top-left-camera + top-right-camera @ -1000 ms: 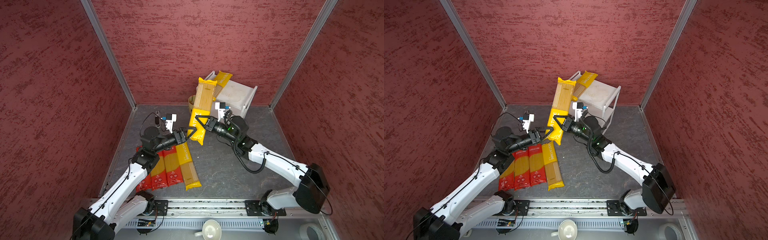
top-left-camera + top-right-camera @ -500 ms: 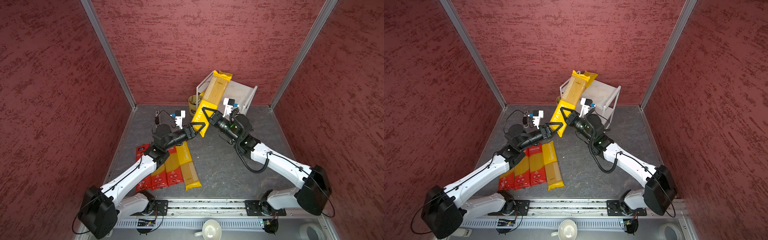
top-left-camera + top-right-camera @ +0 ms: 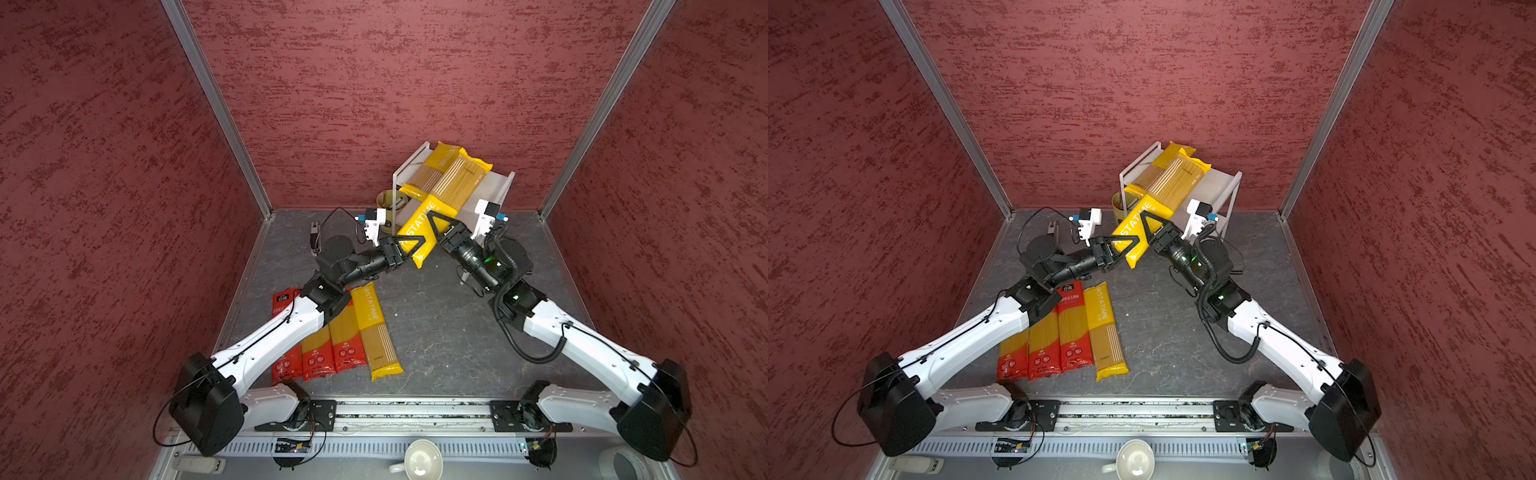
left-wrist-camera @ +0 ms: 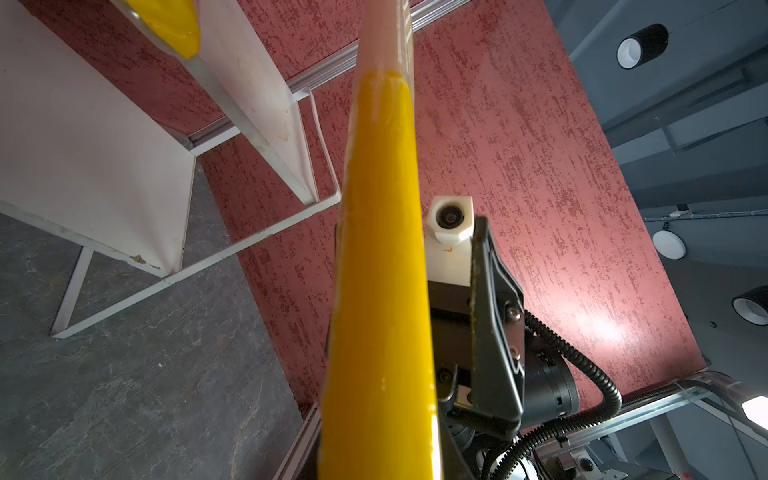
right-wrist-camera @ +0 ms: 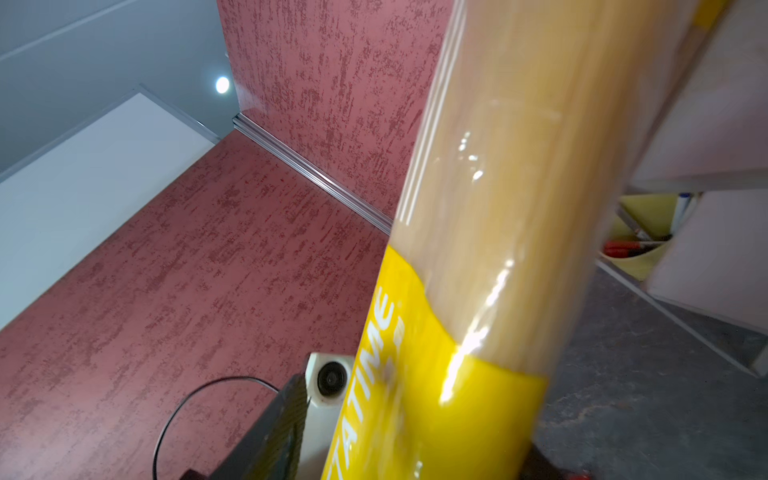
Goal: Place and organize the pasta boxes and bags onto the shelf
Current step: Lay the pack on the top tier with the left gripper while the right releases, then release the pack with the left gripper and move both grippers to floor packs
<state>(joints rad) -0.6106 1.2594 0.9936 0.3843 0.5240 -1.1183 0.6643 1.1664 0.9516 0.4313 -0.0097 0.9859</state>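
The slanting pack's lower end hangs past the board's front edge, so my left gripper next pushes it outward onto the shelf's top board (image 3: 461, 184) beside the first pack and releases it.
The white shelf (image 3: 492, 187) (image 3: 1219, 183) (image 4: 83, 145) stands at the back wall. One yellow pasta pack (image 3: 422, 178) (image 3: 1144, 180) lies on its top board. A second yellow pack (image 3: 446, 195) (image 3: 1167, 187) (image 4: 382, 249) (image 5: 478, 291) slants from that board down past the front edge. My left gripper (image 3: 415, 245) (image 3: 1127, 243) is shut on its lower end. My right gripper (image 3: 434, 222) (image 3: 1148, 224) straddles the same pack a little higher, open. One of the right gripper's fingers (image 4: 494, 316) stands off the wrapper. Three red-ended packs (image 3: 328, 353) (image 3: 1059, 332) and a third yellow pack (image 3: 376, 332) (image 3: 1104, 328) lie side by side on the floor.
A yellow cup of pens (image 3: 388, 199) (image 3: 1119, 203) (image 5: 640, 237) stands against the shelf's left side. A small dark device (image 3: 316, 232) lies near the back left corner. A white mug (image 3: 417, 461) sits beyond the front rail. Red walls close in on three sides.
The held yellow pack swung from upright beside the shelf to slant across its top board. My left gripper moved right and shut on the lower end. My right gripper's jaws opened.
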